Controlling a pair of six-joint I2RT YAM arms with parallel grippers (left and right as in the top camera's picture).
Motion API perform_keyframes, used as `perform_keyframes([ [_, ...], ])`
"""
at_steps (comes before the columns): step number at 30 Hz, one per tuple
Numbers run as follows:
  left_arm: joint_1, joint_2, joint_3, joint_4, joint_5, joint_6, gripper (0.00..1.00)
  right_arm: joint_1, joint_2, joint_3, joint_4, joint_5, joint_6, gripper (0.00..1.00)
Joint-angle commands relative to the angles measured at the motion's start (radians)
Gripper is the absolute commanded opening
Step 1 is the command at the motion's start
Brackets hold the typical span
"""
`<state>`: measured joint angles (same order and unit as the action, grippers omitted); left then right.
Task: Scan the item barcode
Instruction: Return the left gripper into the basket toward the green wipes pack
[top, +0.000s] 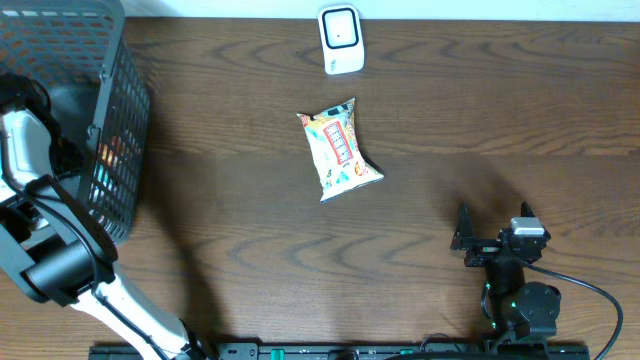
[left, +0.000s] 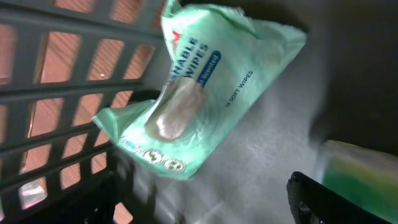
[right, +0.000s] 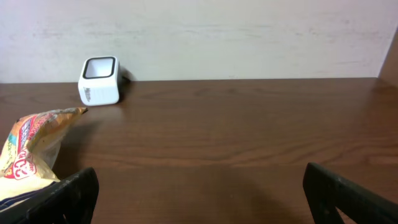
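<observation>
My open left gripper should go down toward the basket's bottom onto the middle of the wipes pack (left: 191, 118), still beyond its fingers.
A green pack of wipes (left: 199, 93) lies inside the grey plastic basket (top: 125, 120), leaning by its mesh wall (left: 56, 68). My left gripper (left: 205, 205) hovers just short of the pack, open, with nothing between its fingers. In the overhead view the left arm (top: 25, 140) reaches into the basket and its gripper is hidden. A colourful snack bag (top: 340, 150) lies mid-table, also at the left of the right wrist view (right: 25, 155). The white barcode scanner (top: 341, 38) stands at the far edge (right: 99, 81). My right gripper (top: 494, 222) rests open near the front right (right: 202, 199), empty.
Another green item (left: 360, 174) lies in the basket to the right of the wipes. Something orange (top: 108, 152) shows through the basket's mesh. A pale wall (right: 249, 37) rises behind the scanner. Bare wood (top: 500, 110) stretches right of the snack bag.
</observation>
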<state>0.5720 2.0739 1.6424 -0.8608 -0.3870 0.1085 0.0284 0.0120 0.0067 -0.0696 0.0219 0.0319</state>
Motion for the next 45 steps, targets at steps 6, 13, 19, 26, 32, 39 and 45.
perform_keyframes([
  [6,0.006,0.066,-0.018,0.049,-0.071,0.041,0.86,-0.003,-0.005,-0.001,-0.003,0.001,-0.014,0.99],
  [13,0.023,0.119,-0.019,0.070,-0.070,0.080,0.86,-0.003,-0.005,-0.001,-0.003,0.001,-0.014,0.99],
  [19,0.061,0.122,-0.019,0.096,-0.070,0.060,0.73,-0.003,-0.005,-0.001,-0.003,0.001,-0.014,0.99],
  [26,0.097,0.123,-0.019,0.096,0.154,0.059,0.42,-0.003,-0.005,-0.001,-0.003,0.002,-0.014,0.99],
  [32,0.092,0.110,-0.019,0.091,0.196,-0.018,0.07,-0.003,-0.005,-0.001,-0.003,0.001,-0.014,0.99],
  [39,0.090,-0.051,0.008,0.100,0.205,-0.282,0.07,-0.003,-0.005,-0.001,-0.003,0.001,-0.014,0.99],
  [45,0.090,-0.302,0.011,0.150,0.466,-0.397,0.07,-0.003,-0.005,-0.001,-0.003,0.002,-0.014,0.99],
])
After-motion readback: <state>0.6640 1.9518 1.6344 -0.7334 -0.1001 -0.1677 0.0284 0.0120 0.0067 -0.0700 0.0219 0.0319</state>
